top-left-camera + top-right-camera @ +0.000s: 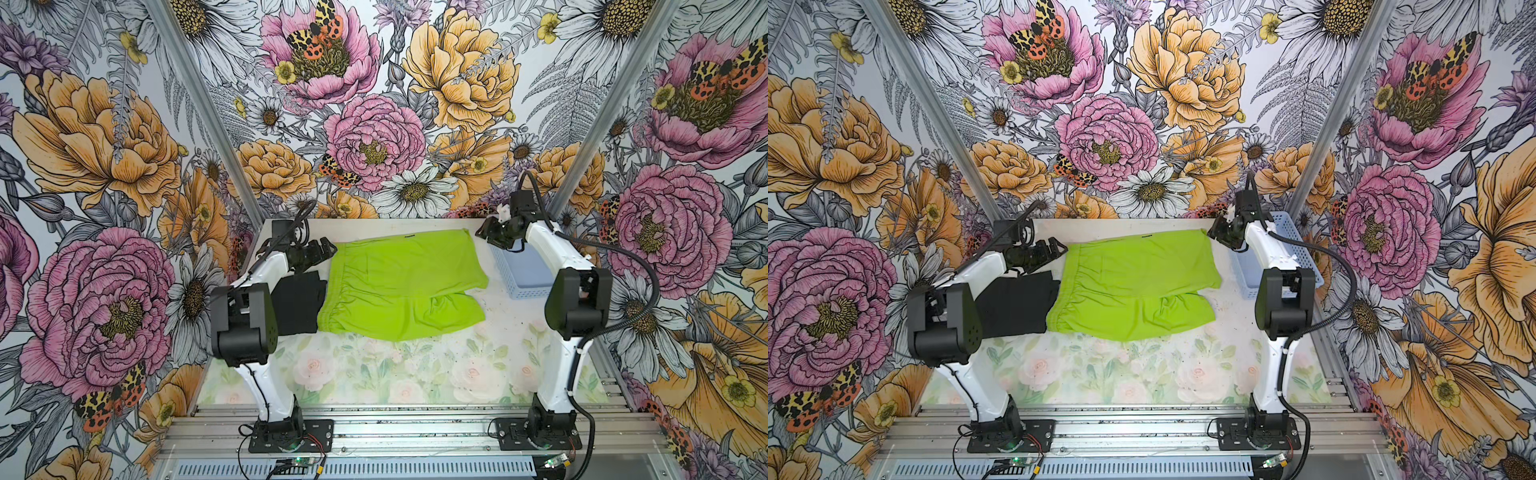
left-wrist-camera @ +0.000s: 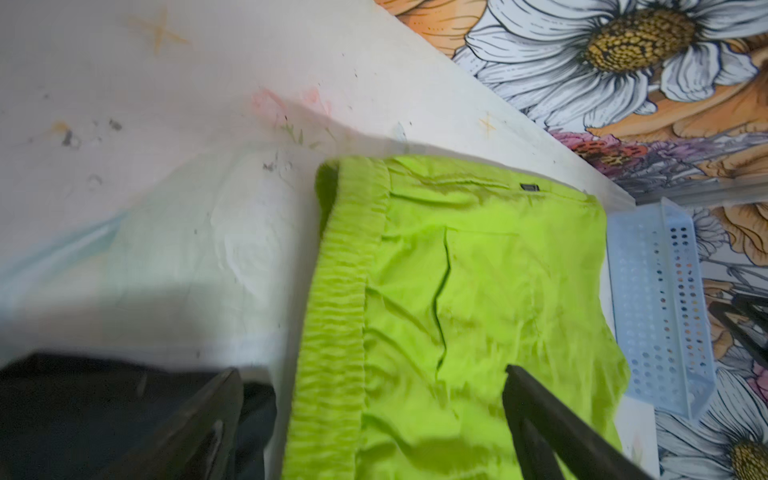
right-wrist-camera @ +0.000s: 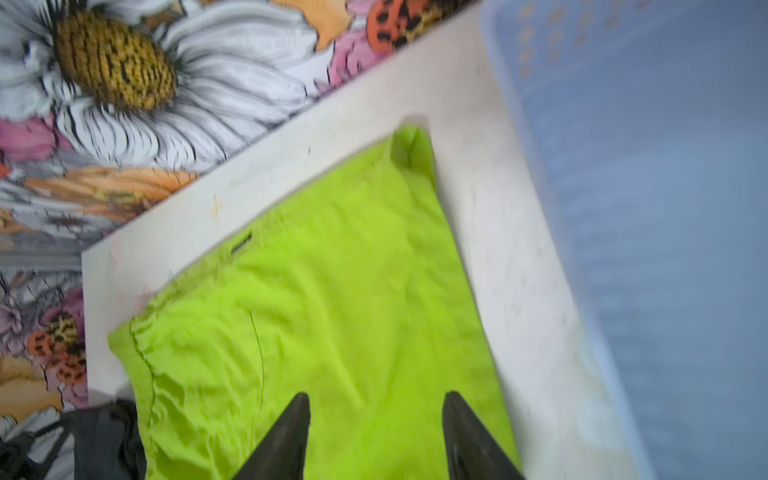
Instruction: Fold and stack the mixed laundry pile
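The near leg lies creased, so my right gripper will next move back and down onto the near leg's hem [image 1: 480, 310], which is back from and below it.
The lime-green shorts [image 1: 399, 282] [image 1: 1133, 282] lie spread out on the table's back half, with the waistband towards the left. A folded black T-shirt [image 1: 297, 303] [image 1: 1013, 307] lies next to the waistband, partly hidden by my left arm. My left gripper [image 1: 330, 249] [image 2: 372, 372] hangs open over the waistband's far corner, holding nothing. At the far right corner of the shorts [image 3: 332, 311], my right gripper [image 1: 482, 230] [image 3: 377, 395] hovers with its jaws apart and nothing between them.
A light-blue perforated basket [image 1: 525, 274] [image 2: 660, 311] stands at the back right, under my right arm. The table [image 1: 374, 374] carries a pale floral cloth. Flowered walls close in the back and both sides.
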You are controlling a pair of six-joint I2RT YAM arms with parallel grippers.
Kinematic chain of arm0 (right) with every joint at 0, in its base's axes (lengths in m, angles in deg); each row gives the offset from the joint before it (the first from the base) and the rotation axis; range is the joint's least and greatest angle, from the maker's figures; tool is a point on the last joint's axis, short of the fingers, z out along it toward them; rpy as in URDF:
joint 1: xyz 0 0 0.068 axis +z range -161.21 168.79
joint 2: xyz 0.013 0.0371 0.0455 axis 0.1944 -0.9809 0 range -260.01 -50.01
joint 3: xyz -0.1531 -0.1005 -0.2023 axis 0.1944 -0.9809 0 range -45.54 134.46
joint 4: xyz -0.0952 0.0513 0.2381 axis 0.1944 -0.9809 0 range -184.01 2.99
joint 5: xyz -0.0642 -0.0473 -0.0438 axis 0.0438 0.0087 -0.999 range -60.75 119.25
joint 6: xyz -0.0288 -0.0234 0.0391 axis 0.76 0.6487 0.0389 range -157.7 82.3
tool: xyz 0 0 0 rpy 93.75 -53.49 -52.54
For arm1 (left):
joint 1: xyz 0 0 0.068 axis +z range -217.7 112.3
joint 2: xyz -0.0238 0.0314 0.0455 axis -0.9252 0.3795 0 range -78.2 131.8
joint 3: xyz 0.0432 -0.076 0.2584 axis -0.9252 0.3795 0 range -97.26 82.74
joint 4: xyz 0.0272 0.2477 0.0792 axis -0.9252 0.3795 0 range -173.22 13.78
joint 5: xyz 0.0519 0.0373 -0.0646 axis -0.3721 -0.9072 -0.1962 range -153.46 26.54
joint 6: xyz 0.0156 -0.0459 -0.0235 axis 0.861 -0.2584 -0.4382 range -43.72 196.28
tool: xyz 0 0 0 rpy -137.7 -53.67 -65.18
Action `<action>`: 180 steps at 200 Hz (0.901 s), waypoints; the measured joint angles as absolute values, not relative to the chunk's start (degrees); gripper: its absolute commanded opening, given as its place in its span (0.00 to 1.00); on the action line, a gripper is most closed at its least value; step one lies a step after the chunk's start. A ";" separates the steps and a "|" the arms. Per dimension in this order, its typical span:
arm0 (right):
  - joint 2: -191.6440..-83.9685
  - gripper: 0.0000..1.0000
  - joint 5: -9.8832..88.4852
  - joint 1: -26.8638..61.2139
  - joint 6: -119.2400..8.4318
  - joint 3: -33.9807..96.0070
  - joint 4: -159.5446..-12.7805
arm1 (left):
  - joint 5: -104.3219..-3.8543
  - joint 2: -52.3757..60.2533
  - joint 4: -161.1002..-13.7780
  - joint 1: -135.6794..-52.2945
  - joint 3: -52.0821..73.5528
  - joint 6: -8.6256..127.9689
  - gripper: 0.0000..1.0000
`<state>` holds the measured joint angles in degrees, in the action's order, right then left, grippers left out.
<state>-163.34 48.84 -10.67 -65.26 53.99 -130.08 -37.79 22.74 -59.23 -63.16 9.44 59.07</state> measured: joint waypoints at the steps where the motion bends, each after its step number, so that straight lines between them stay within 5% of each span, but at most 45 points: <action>1: -162.34 0.53 48.78 -10.52 -65.26 52.81 -130.04 | -37.79 22.28 -59.25 -63.21 9.79 59.02 0.99; 41: -144.48 0.54 47.55 -6.10 -64.16 23.87 -129.38 | -38.86 6.39 -58.38 -65.48 27.47 55.74 0.99; 99: -145.49 0.54 45.46 -5.06 -63.48 9.57 -125.89 | -41.26 3.92 -56.04 -67.12 39.60 52.60 0.98; 116: -146.58 0.37 45.32 -4.57 -62.98 9.64 -123.07 | -41.53 3.29 -56.13 -67.21 39.82 52.49 0.98; 134: -147.61 0.00 45.17 -4.09 -62.92 9.70 -120.77 | -41.68 2.39 -56.21 -67.21 40.23 52.18 0.98; 180: -144.04 0.00 43.93 -4.09 -63.16 7.47 -122.28 | -43.54 -3.94 -52.70 -67.62 41.98 51.13 0.92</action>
